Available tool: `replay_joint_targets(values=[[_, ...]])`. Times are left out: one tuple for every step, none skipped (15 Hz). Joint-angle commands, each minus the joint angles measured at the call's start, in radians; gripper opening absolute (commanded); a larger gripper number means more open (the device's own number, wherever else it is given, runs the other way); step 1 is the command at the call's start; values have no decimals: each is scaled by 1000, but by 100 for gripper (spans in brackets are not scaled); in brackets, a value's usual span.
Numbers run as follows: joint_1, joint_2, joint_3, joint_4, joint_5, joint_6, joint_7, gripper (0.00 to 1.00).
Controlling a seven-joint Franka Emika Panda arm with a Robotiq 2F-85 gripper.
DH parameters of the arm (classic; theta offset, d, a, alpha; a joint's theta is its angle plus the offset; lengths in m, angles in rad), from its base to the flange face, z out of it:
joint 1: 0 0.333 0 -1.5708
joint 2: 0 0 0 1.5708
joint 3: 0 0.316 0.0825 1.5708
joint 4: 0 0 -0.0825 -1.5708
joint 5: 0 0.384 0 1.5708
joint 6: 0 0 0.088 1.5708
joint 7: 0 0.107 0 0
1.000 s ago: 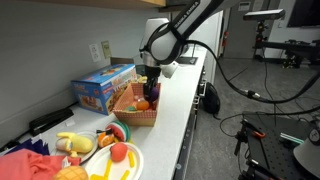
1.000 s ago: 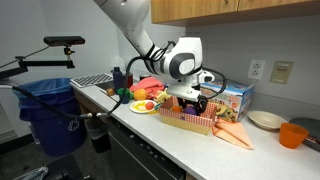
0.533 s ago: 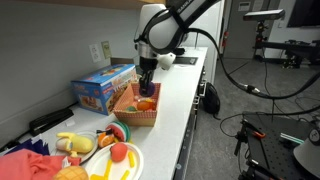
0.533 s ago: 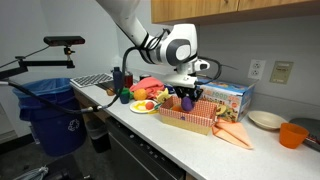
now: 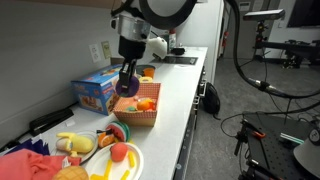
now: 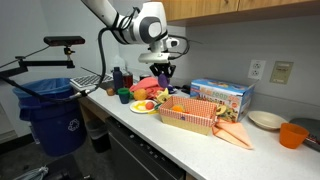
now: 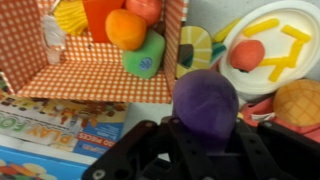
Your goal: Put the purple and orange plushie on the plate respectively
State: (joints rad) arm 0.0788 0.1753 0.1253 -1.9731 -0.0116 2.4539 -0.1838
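Observation:
I will next use my gripper to bring the purple plushie [image 7: 204, 92] over the white plate, and then I will lower it beside the red ball.
My gripper [image 7: 205, 118] is shut on the round purple plushie [image 7: 204, 92] and holds it in the air. In both exterior views the gripper [image 5: 127, 86] [image 6: 160, 73] hangs near the edge of the checkered basket [image 5: 132, 117], and the white plate [image 5: 134, 166] lies farther off. The orange plushie [image 7: 125, 28] lies in the basket [image 7: 100, 78] beside a green toy [image 7: 148, 55]. It also shows in an exterior view [image 5: 147, 103]. In the wrist view the plate [image 7: 276, 47] holds a red ball and yellow strips.
A blue toy box [image 5: 100, 88] [image 6: 226, 96] stands behind the basket. Toy foods lie around the plate [image 6: 147, 108]. An orange cloth [image 6: 236, 134], a white dish [image 6: 265, 120] and an orange bowl [image 6: 293, 133] lie on the counter. A blue bin [image 6: 48, 110] stands on the floor.
My gripper has risen out of the basket with the purple plushie and moved along the counter toward the plate.

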Motion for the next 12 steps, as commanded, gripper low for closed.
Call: replay_joint_targets(values=[[35, 8, 51, 1, 49, 25, -60, 7], [43, 22, 69, 7, 69, 27, -76, 7], [52, 34, 83, 13, 80, 27, -86, 7], [57, 46, 98, 17, 100, 26, -104, 7], [62, 58, 111, 20, 117, 22, -119, 7], [65, 71, 123, 22, 128, 19, -132, 7], [67, 81, 132, 22, 137, 17, -145, 7], [68, 91, 139, 24, 144, 14, -155, 7], [68, 101, 146, 26, 147, 10, -163, 7], [67, 109, 151, 28, 150, 8, -170, 7], [65, 116, 155, 30, 152, 5, -176, 12], [64, 121, 157, 31, 150, 3, -177, 52]])
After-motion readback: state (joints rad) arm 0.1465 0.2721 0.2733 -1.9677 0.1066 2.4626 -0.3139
